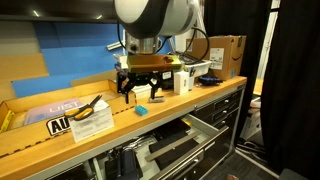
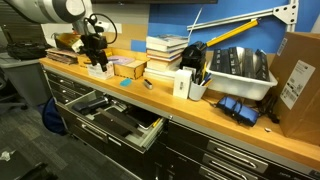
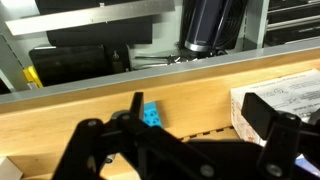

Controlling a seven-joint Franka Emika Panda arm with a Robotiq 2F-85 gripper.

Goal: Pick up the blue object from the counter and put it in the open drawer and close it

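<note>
Next, my gripper shifts to the left in the wrist view and lowers onto the blue object, since that sits close by one finger, not midway between my fingers.
The blue object is a small cyan piece lying on the light-wood counter near its front rim. It also shows in an exterior view and in the wrist view. My gripper hangs above the counter, short of the blue object, with its fingers open and empty. In the wrist view the blue object appears beside one finger, still below the jaws. The black drawer stands pulled open below the counter, also seen in an exterior view.
A white box sits close to one finger. Yellow-handled scissors and labels lie on the counter. A stack of books, a white bin of tools and a cardboard box stand further along.
</note>
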